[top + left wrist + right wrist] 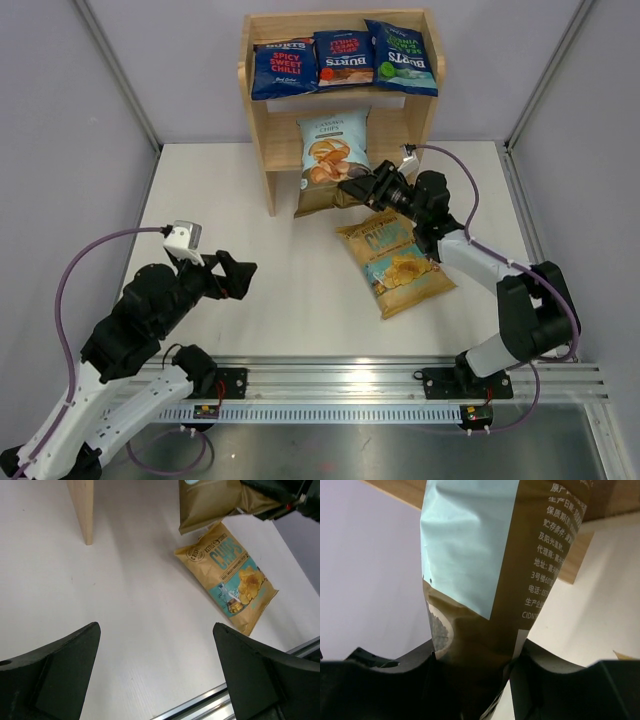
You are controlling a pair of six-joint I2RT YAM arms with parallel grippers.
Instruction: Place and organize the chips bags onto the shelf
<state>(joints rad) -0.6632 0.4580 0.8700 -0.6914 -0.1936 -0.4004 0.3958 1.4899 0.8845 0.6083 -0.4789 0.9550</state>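
The bag in my right gripper goes outward and to the left in the top view toward the lower shelf's empty end (284,140) next, and my gripper releases it there.
Three dark blue Burts bags (343,58) lie in a row on the top tier of the wooden shelf (258,130). My right gripper (352,189) is shut on the bottom edge of the pale-blue and olive Cassava bag (332,152), which leans into the shelf's lower tier; its back fills the right wrist view (485,565). The yellow and teal bag (395,262) lies flat on the table right of centre, also seen in the left wrist view (227,575). My left gripper (238,278) is open and empty over the table at the near left (155,680).
The shelf's left side panel (82,507) stands on the white table. A metal rail (330,385) runs along the near edge. Grey walls enclose the table on both sides and at the back.
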